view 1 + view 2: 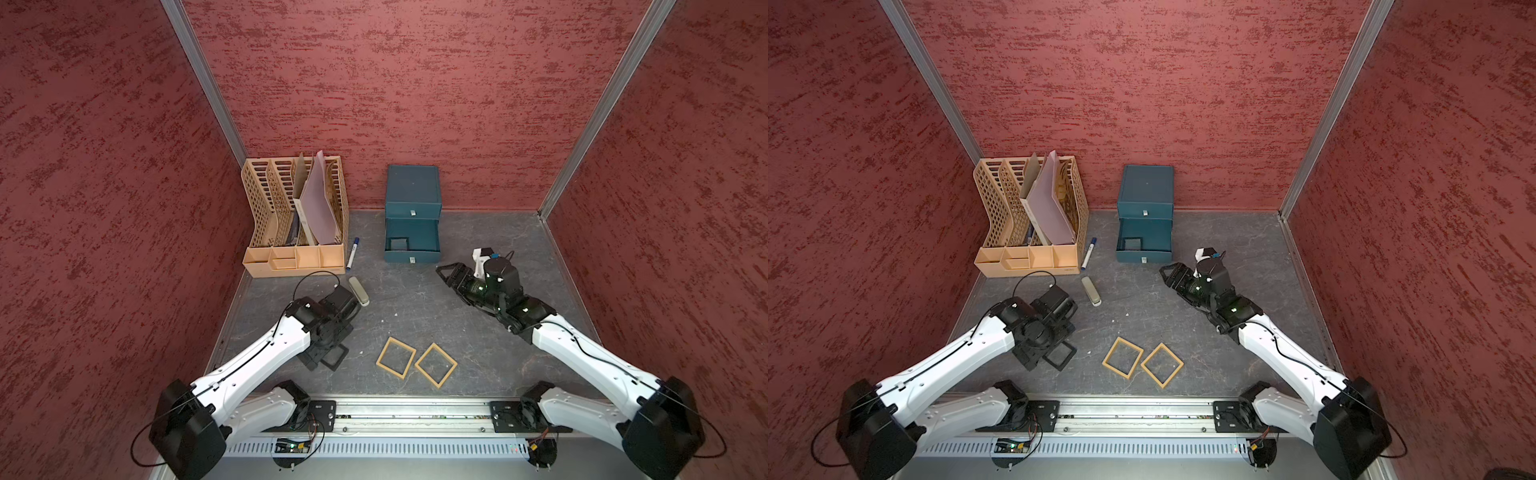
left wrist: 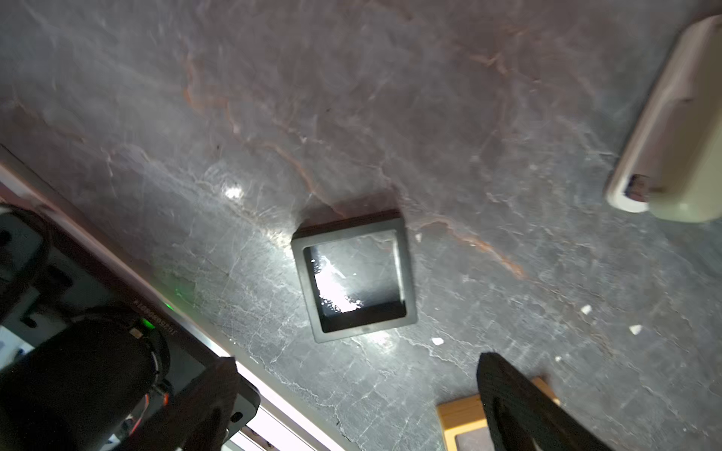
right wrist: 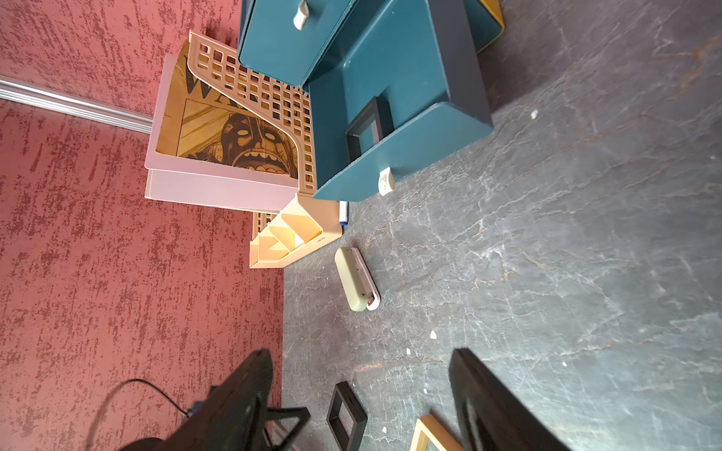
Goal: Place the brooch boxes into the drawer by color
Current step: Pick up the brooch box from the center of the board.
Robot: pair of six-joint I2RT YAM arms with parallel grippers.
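The left gripper moves down over the black brooch box on the tabletop and closes next, because a matching black one already lies in the open drawer.
The dark teal drawer (image 1: 412, 191) chest stands at the back, and the drawer below its top one is pulled out (image 3: 394, 156). A black square frame (image 1: 397, 243) lies inside it (image 3: 367, 125). Another black square frame (image 2: 353, 273) lies flat on the table. My left gripper (image 2: 357, 361) hangs open just above and beside it (image 1: 337, 357), touching nothing. Two larger tan square frames (image 1: 395, 357) (image 1: 435, 365) lie side by side near the front. In front of the drawer's right corner my right gripper (image 1: 445, 274) stands open and empty (image 3: 361, 355).
A beige slotted file rack (image 1: 297, 216) with folders stands at the back left, with a blue-capped marker (image 1: 352, 252) beside it. A grey-green stapler (image 1: 358, 291) lies just beyond my left wrist. Red walls close in three sides. A metal rail (image 1: 411, 415) runs along the front.
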